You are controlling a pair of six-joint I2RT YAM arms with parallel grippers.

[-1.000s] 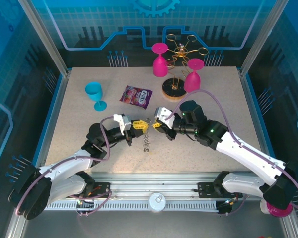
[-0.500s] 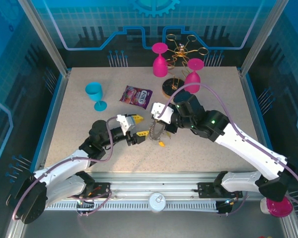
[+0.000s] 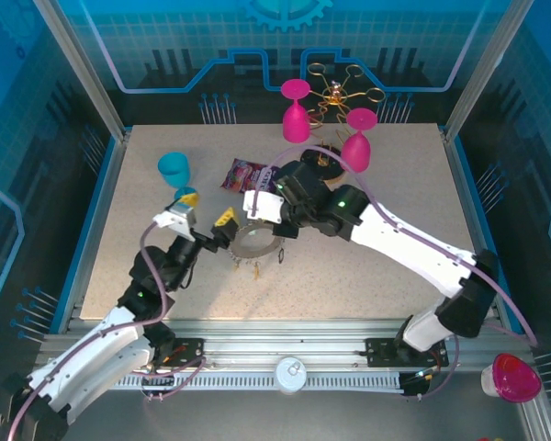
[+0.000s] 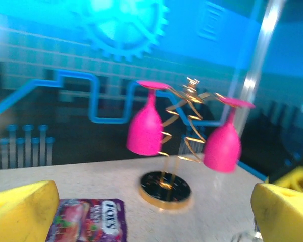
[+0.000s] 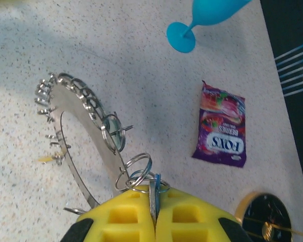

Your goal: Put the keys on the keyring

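Next, with the keyring [image 3: 254, 244] hanging lifted, my right gripper moves down and back to the bare tabletop below it toward my base and releases the key.
The keyring [image 3: 254, 244] is a large thin grey metal ring with small keys and split rings along its rim, and it is lifted off the table left of centre. My right gripper [image 3: 267, 224] is shut on a key with a blue tag [image 5: 154, 189], which is linked to the keyring [image 5: 81, 146] by small split rings. A yellow tag [image 5: 46, 160] dangles at the ring's far side. My left gripper [image 3: 208, 211] stands just left of the ring, its yellow fingers [image 4: 21, 212] spread wide open with nothing between them.
A blue goblet [image 3: 174, 172] stands at the back left, with a purple candy bag [image 3: 242, 173] beside it. The gold wire rack [image 3: 335, 92] at the back holds two pink goblets [image 3: 296, 110]. A wide tub with a pink-red top stands beyond the table's near right corner.
The left gripper opened, let go and drew back to the left. The right arm carried the keyring left and toward the back.
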